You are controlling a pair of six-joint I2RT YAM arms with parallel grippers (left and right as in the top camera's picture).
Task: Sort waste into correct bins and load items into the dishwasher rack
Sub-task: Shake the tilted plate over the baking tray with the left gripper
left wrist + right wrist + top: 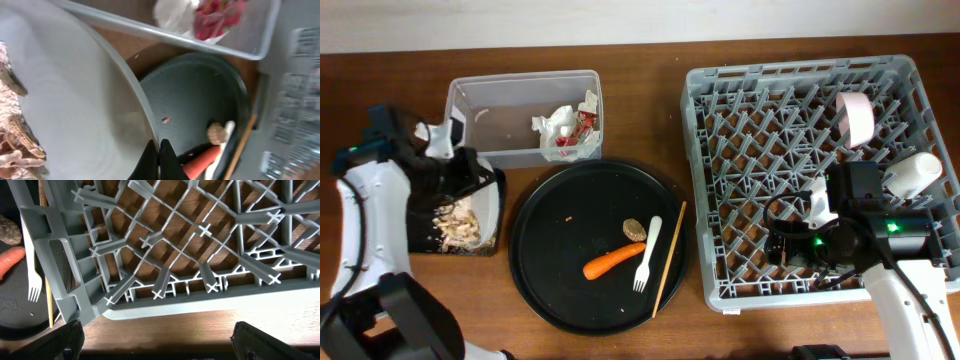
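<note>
Next, my left gripper carries the plate (pixel 75 100), still tilted, to the black round tray's bare space, to its right in the overhead view, then lowers and releases it.
My left gripper (pixel 158 160) is shut on the rim of a white plate (pixel 75 100), held tilted over the black bin (pixel 425 235). Food scraps (pixel 15 135) lie at the plate's low side. In the overhead view the left gripper (pixel 470 178) and the plate's edge (pixel 496 205) sit at the bin's right side. A black round tray (pixel 560 270) holds a carrot (pixel 613 261), a white fork (pixel 647 255), a chopstick (pixel 670 258) and a brown lump (pixel 634 229). My right gripper (pixel 160 345) is open and empty over the front edge of the grey dishwasher rack (pixel 720 200).
A clear bin (pixel 510 95) at the back holds crumpled wrappers (pixel 565 130). The rack holds a pink cup (pixel 855 118) and a white cup (pixel 912 172). The black bin has food scraps (pixel 455 222) in it.
</note>
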